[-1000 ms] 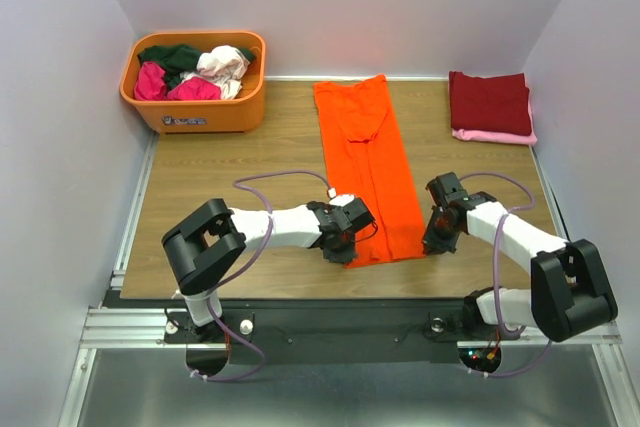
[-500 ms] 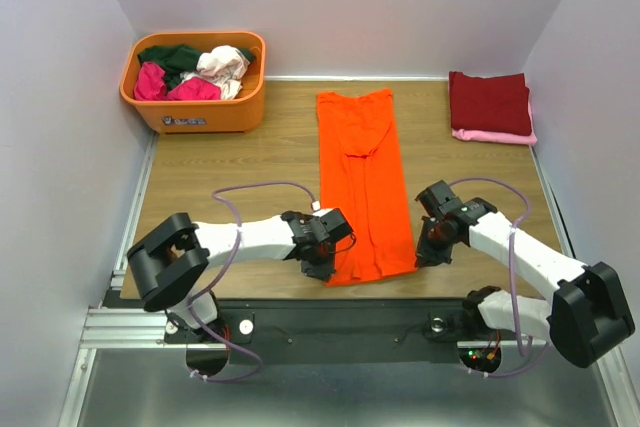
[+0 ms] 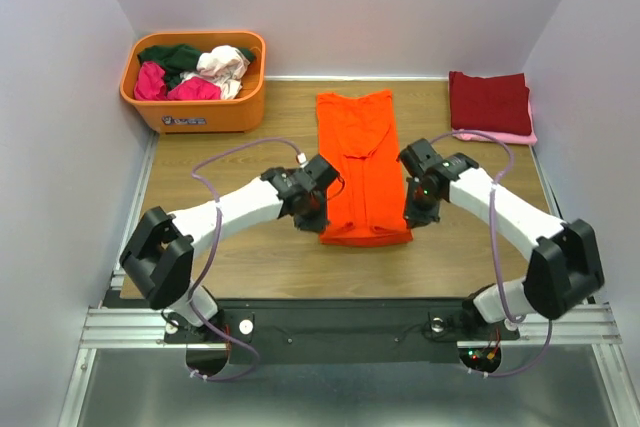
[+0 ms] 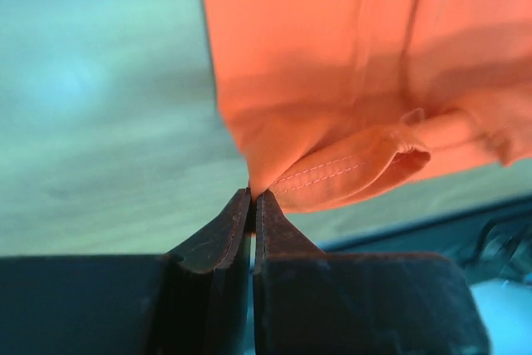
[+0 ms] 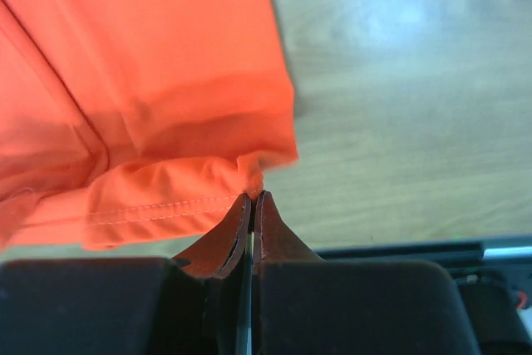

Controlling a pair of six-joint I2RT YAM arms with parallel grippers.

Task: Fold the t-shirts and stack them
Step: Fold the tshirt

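My right gripper is carrying its hem corner outward over the orange t-shirt next, onto the t-shirt's middle (image 3: 387,159), since the shirt still lies long beyond the lifted hem.
A bright orange t-shirt (image 3: 358,147) lies as a long strip in the middle of the table, its near end lifted and doubled over. My left gripper (image 3: 318,209) is shut on the left corner of that hem (image 4: 332,174). My right gripper (image 3: 412,209) is shut on the right corner of the hem (image 5: 166,201). A folded dark red shirt (image 3: 489,100) lies on a pink one (image 3: 497,136) at the back right. Dark green, magenta and whitish-pink shirts (image 3: 195,71) fill the tub.
An orange plastic tub (image 3: 200,109) stands at the back left corner. The wooden table (image 3: 220,162) has a metal rail along its near edge. Grey walls close in the left, right and back sides.
Both grippers have carried the near hem of the orange shirt away from the front edge toward the back, folding the strip over itself. The visible shirt is shorter now.
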